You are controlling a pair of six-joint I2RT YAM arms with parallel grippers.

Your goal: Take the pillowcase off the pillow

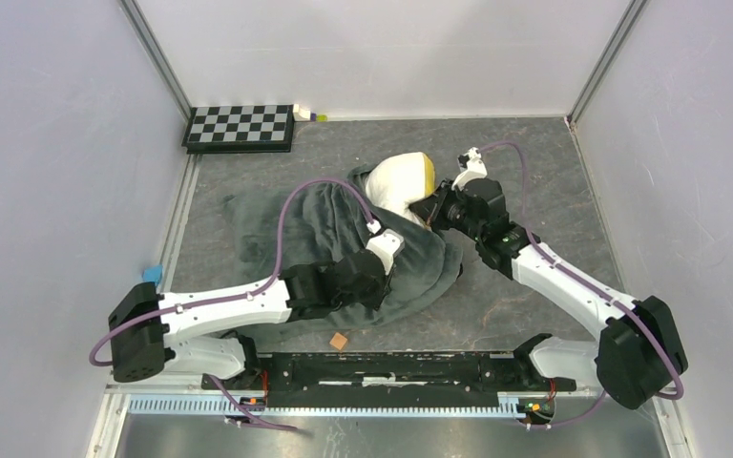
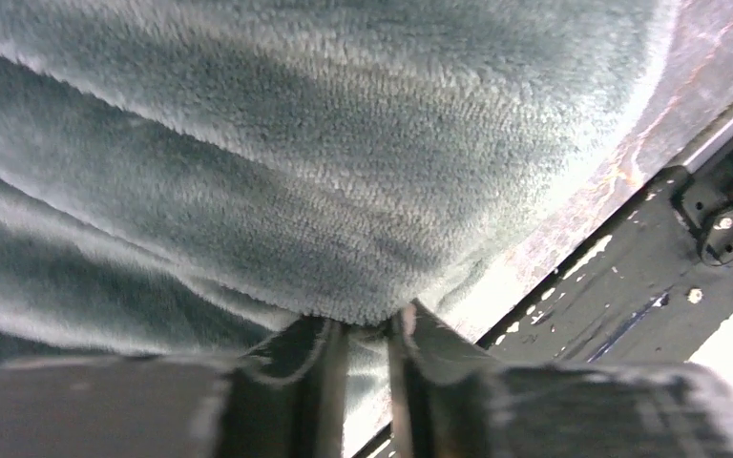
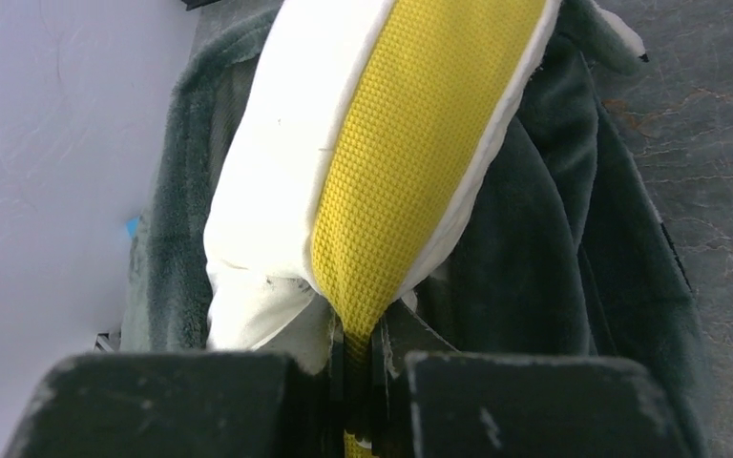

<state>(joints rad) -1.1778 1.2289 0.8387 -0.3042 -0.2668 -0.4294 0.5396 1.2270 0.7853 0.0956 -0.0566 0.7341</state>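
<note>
The pillowcase's fabric still covers most of the pillow, so the right gripper will next pull the pillow's yellow edge to the right in the top view, over the bare table, and then let go of it.
The pillowcase lies crumpled mid-table, its plain grey-green face up; no zebra stripes show. The white pillow with its yellow edge sticks out of the pillowcase's far end. My right gripper is shut on the pillow's yellow edge, pinching it between the fingers. My left gripper is shut on a fold of the pillowcase at its near right part, with plush between the fingers. Most of the pillow is hidden inside the fabric.
A checkerboard lies at the far left by the back wall, with a small white and yellow-green object beside it. A small brown cube sits near the front rail. Walls close in left, right and back.
</note>
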